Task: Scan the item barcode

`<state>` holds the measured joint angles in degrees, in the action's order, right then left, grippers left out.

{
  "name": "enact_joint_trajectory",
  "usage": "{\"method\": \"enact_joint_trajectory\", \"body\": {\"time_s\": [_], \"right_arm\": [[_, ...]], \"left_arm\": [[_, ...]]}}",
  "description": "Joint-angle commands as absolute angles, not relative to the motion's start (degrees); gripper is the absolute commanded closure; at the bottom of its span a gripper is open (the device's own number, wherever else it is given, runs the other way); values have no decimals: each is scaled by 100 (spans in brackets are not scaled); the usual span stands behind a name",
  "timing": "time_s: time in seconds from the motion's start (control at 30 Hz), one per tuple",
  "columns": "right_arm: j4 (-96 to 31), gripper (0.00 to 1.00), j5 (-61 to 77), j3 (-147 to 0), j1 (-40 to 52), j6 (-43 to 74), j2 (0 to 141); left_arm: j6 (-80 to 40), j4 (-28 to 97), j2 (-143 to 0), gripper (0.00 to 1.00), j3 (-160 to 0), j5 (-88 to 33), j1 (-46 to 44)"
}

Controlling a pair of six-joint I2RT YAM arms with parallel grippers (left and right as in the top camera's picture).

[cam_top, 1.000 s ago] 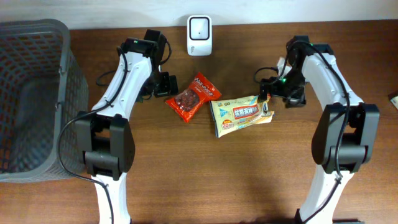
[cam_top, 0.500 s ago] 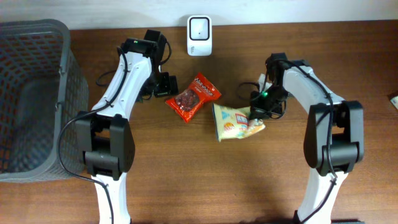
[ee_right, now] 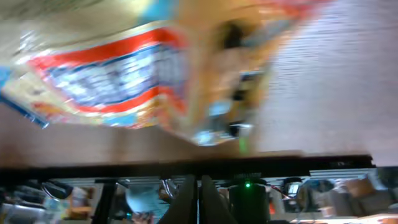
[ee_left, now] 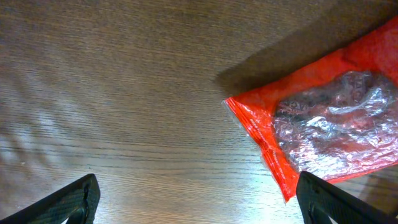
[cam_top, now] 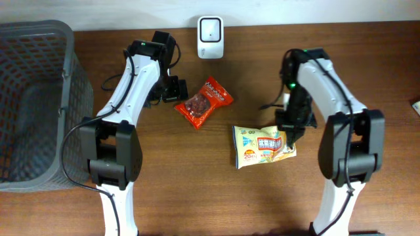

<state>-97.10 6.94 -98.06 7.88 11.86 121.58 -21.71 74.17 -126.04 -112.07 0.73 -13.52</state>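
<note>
My right gripper should next swing the yellow packet (cam_top: 262, 145) outward onto the bare wood beside the red packet and let go of it, because that part of the table in front of the scanner is clear.
A yellow snack packet (cam_top: 262, 145) lies printed side up at the table's centre right. My right gripper (cam_top: 289, 134) is just above its right edge, shut on nothing. In the right wrist view the packet (ee_right: 124, 74) is blurred just beyond my closed right gripper (ee_right: 199, 186). A red snack packet (cam_top: 203, 101) lies left of centre. My left gripper (cam_top: 172, 88) stands open just left of it. In the left wrist view the red packet (ee_left: 329, 118) reaches the right finger, and the left gripper (ee_left: 199, 199) has bare wood between its fingers. The white scanner (cam_top: 210, 28) stands at the back centre.
A grey mesh basket (cam_top: 39, 33) fills the table's left end. Bare wood stretches along the front of the table between the two arm bases. A small object shows at the far right edge (cam_top: 415, 105).
My right gripper shut on the yellow packet, crumpled it, then carried it from the table's middle toward the front right. The left arm and the red packet have not moved.
</note>
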Motion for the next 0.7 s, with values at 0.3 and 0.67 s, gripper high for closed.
{"method": "enact_joint_trajectory", "body": {"time_s": [0.3,0.67], "right_arm": [[-7948,96,1197,-8580,1879,1004,12228],[-4744,96,1243,-9636,1070,2711,12197]], "left_arm": [[-2182,7424,-12595,1,-11253,132,-1332],[-2182,7424,-12595,1,-11253,132,-1332]]}}
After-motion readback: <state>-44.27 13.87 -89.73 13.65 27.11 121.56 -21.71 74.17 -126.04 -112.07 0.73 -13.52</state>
